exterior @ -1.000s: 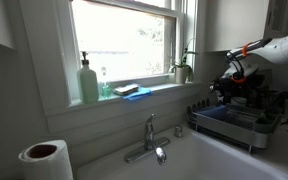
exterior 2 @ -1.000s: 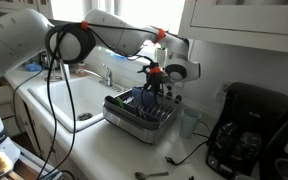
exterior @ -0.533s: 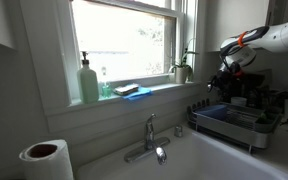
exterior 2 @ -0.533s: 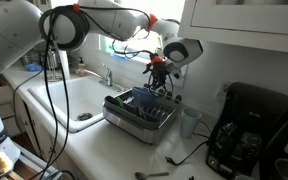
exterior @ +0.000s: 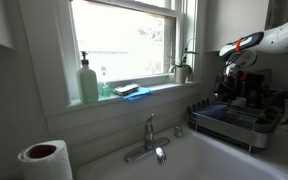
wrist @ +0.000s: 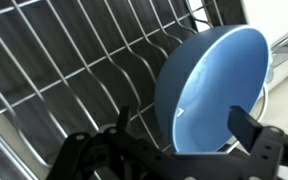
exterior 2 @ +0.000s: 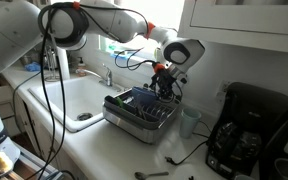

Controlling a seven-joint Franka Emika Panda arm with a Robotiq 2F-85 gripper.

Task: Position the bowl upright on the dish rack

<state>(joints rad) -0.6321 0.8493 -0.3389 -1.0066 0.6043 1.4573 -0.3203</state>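
Next, my gripper stays over the blue bowl's rim (wrist: 177, 120) and draws both fingertips together onto it, because that rim already stands between the two open fingers.
In the wrist view the blue bowl (wrist: 219, 80) stands on its edge between the wires of the silver-grey dish rack (wrist: 64, 60), its hollow side facing the camera. My gripper (wrist: 184, 122) is open, one dark finger on each side of the bowl, and holds nothing. In both exterior views the gripper (exterior: 229, 78) (exterior 2: 165, 88) hangs a little above the far end of the rack (exterior: 246, 129) (exterior 2: 134, 119). A bluish patch in the rack (exterior 2: 144, 97) appears to be the bowl.
A sink (exterior 2: 79, 100) with a faucet (exterior: 150, 140) lies beside the rack. A black coffee maker (exterior 2: 246, 135) stands on its other side. The window sill holds a soap bottle (exterior: 88, 82), a sponge (exterior: 132, 91) and a small plant (exterior: 183, 66). A paper roll (exterior: 46, 160) stands near.
The gripper was no higher above the rack a second ago. It has since shifted slightly along the rack. The bowl stays in the rack.
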